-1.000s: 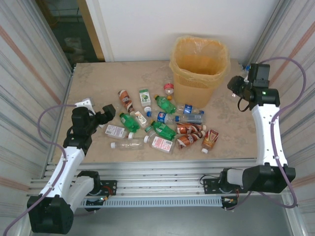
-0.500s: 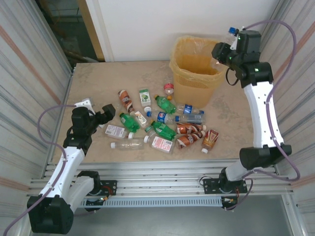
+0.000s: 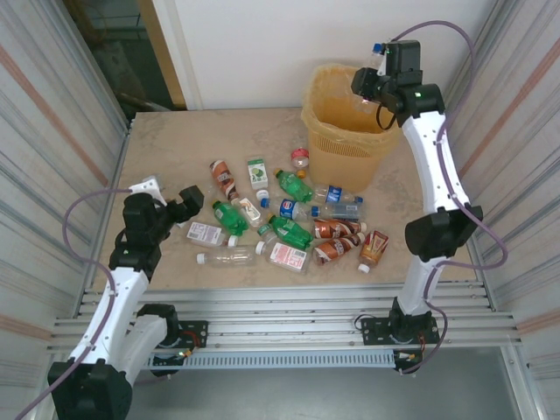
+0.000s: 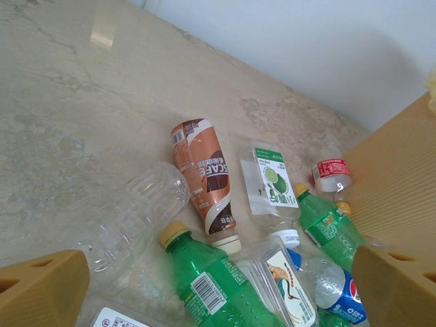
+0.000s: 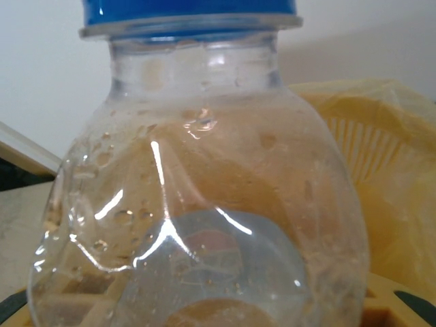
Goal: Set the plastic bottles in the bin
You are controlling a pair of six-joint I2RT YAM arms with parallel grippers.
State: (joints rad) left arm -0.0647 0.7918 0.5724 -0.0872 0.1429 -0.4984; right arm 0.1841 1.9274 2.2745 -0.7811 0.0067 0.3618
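Observation:
The bin's opening (image 3: 339, 98) (image 5: 403, 221) is below the robot's right gripper, so the right gripper will next move down toward that opening and let go of the bottle.
My right gripper (image 3: 371, 77) is shut on a clear plastic bottle with a blue cap (image 3: 377, 51) and holds it above the right rim of the bin (image 3: 350, 140), a yellow-beige lattice wastebasket with an orange liner. In the right wrist view this bottle (image 5: 197, 204) stands close up, cap upward, with the bin's liner (image 5: 388, 143) behind it. Several other plastic bottles (image 3: 289, 219) lie scattered in front of the bin. My left gripper (image 3: 186, 200) stands open left of the pile. Between its fingers in the left wrist view lie a green bottle (image 4: 218, 286) and a brown-labelled bottle (image 4: 208, 174).
Striped curtains close in both sides (image 3: 52, 131). A small white block (image 3: 150, 185) sits on my left arm's wrist. The table's back left (image 3: 192, 140) is bare stone. A red-labelled bottle (image 3: 300, 157) lies against the bin's left side.
My right arm has swung up and to the left, carrying the clear bottle from beside the bin's right side to above its rim. The left arm has barely moved.

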